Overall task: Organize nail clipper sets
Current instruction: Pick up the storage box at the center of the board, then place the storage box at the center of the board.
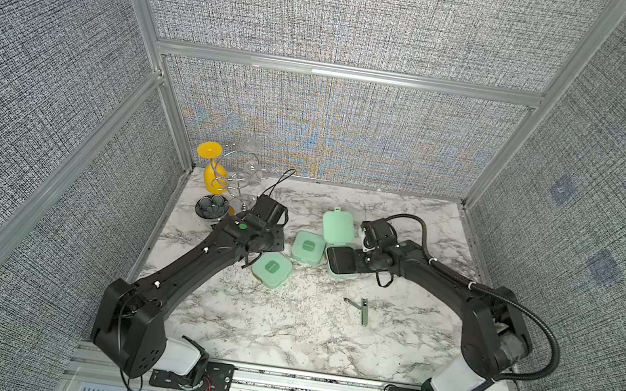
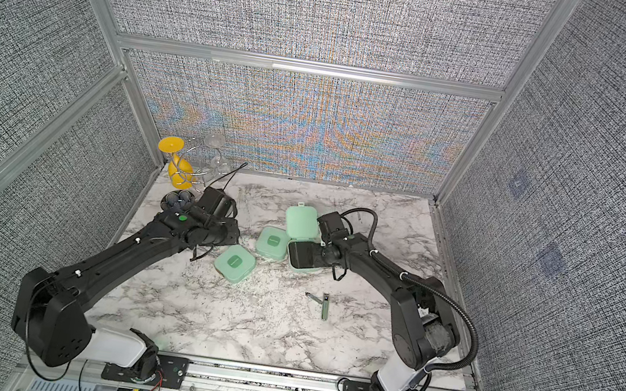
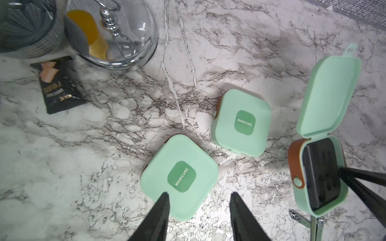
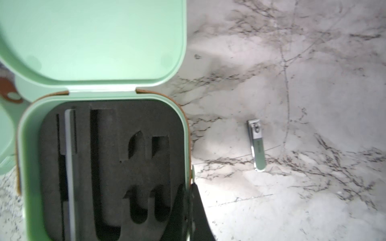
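My right gripper brings the open case back next, turning it, and releases the open case's side on the clear marble [image 1: 305, 290] beside the nearer closed case.
Three mint-green cases lie mid-table. Two are closed: one [image 1: 272, 267] near my left wrist, the other [image 1: 308, 247] behind it. The third case [image 1: 341, 261] stands open, lid [image 1: 337, 227] back, with black foam [image 4: 108, 167] inside holding a pale file [image 4: 70, 167]. My right gripper [image 4: 189, 185] is shut on this open case's side wall, one finger inside and one outside. My left gripper [image 3: 199, 195] is open above a corner of the nearer closed case [image 3: 179, 177], holding nothing. A nail clipper [image 1: 364, 312] and a smaller metal tool [image 1: 350, 302] lie loose on the marble in front of the open case.
A dark flower-shaped dish [image 1: 212, 207], a wire rack with a yellow glass [image 1: 214, 174] and clear glasses stand at the back left corner. A black packet [image 3: 59, 83] lies beside them. Fabric walls close in the table [image 1: 283, 333] on three sides.
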